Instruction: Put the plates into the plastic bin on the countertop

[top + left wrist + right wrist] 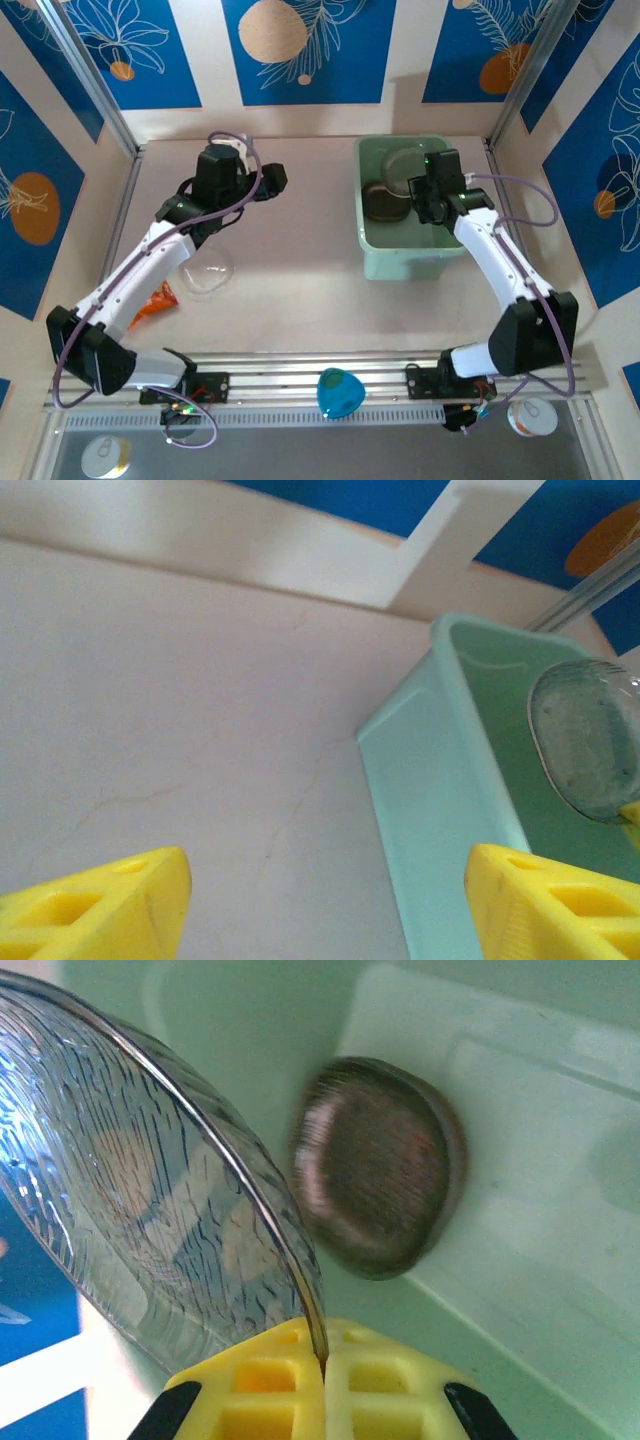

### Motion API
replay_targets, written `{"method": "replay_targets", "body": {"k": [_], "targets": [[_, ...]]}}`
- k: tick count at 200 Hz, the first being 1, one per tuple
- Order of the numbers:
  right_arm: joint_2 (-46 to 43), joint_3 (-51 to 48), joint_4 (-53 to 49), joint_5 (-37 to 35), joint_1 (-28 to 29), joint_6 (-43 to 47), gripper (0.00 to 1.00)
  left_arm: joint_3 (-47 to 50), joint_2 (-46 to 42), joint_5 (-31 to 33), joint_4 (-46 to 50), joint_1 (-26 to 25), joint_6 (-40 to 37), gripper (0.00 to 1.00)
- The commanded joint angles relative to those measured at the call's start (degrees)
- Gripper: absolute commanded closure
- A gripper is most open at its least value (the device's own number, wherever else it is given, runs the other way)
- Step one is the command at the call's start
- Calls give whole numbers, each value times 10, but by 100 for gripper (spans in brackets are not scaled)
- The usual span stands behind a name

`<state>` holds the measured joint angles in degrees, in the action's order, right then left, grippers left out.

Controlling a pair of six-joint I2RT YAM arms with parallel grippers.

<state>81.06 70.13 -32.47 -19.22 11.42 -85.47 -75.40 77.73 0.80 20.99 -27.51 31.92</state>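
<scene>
The clear textured plate hangs above the bin's bottom. Next, my right gripper comes down toward the brownish plate [383,204] [380,1165] below it and releases the clear textured plate's rim.
The pale green plastic bin [372,262] stands at the back right of the countertop [300,250]. Inside it, my right gripper [416,192] [322,1358] is shut on the rim of a clear textured plate [130,1190] [401,163], held tilted above the floor of the bin [540,1160]. A brownish plate [383,204] [380,1165] lies in the bin beside it. Another clear plate [206,270] lies on the countertop under the left arm. My left gripper [273,181] [325,900] hangs open and empty left of the bin [430,780], with the held plate [590,740] in its view.
An orange packet [155,300] lies near the left arm's base. A blue object [338,392] sits on the metal rail at the front. Blue-patterned walls close in the back and both sides. Bare countertop lies between the left gripper and the bin.
</scene>
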Motion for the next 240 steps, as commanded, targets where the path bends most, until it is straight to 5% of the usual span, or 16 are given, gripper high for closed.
{"method": "replay_targets", "body": {"k": [1, 175, 211, 240], "targets": [[33, 40, -39, 22, -2, -44, 100, 10, 6, -49, 27, 23, 9, 27], [306, 199, -89, 23, 14, -111, 100, -19, 125, -55, 105, 64, -34, 25], [320, 198, -87, 26, 16, -122, 80, -14, 119, -45, 123, 63, -30, 25], [308, 211, -89, 8, 21, -100, 51, 1, 99, -35, 129, 64, -22, 25]]}}
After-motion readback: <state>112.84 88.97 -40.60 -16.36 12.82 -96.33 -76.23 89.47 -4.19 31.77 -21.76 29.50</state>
